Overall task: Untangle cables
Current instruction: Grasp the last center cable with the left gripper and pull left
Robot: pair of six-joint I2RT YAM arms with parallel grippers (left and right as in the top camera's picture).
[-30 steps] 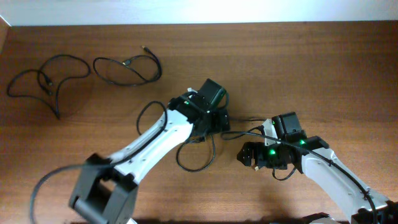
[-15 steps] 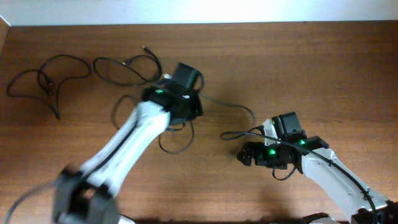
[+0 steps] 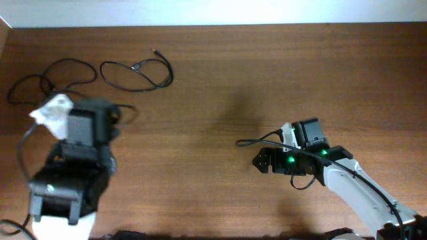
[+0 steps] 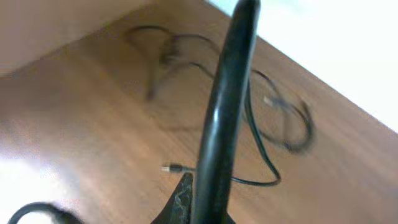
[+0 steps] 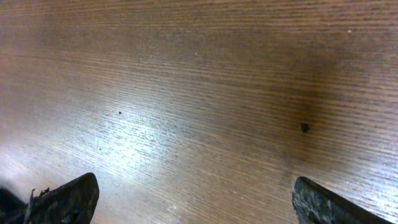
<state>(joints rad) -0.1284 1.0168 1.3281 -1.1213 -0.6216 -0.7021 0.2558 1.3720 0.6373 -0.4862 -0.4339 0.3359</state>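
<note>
Next, my left gripper will lower to the bare wood short of the loop and release the third black cable there, apart from the loop.
Two cables lie apart at the table's back left: a closed loop [image 3: 107, 75] and a wavy cord [image 3: 24, 81] partly under my left arm [image 3: 80, 130], which is blurred at the far left. In the left wrist view my left gripper [image 4: 205, 214] is shut on a third black cable [image 4: 227, 106] that rises close to the lens. Its thin run [image 4: 264, 155] curves over the wood to a metal plug [image 4: 168, 168]. Behind it lie the wavy cord [image 4: 152, 37] and the loop [image 4: 298, 124]. My right gripper [image 3: 261, 162] [image 5: 193, 183] is open over bare wood, holding nothing.
A thin black wire [image 3: 253, 141] curls out from the right arm [image 3: 333, 170] toward the table's middle. The table's left edge [image 3: 5, 40] and the white wall at the back are close to the cables.
My left gripper has shut on a cable and swung fast from the table's middle to the far left, dragging that cable along. The right arm has barely moved.
</note>
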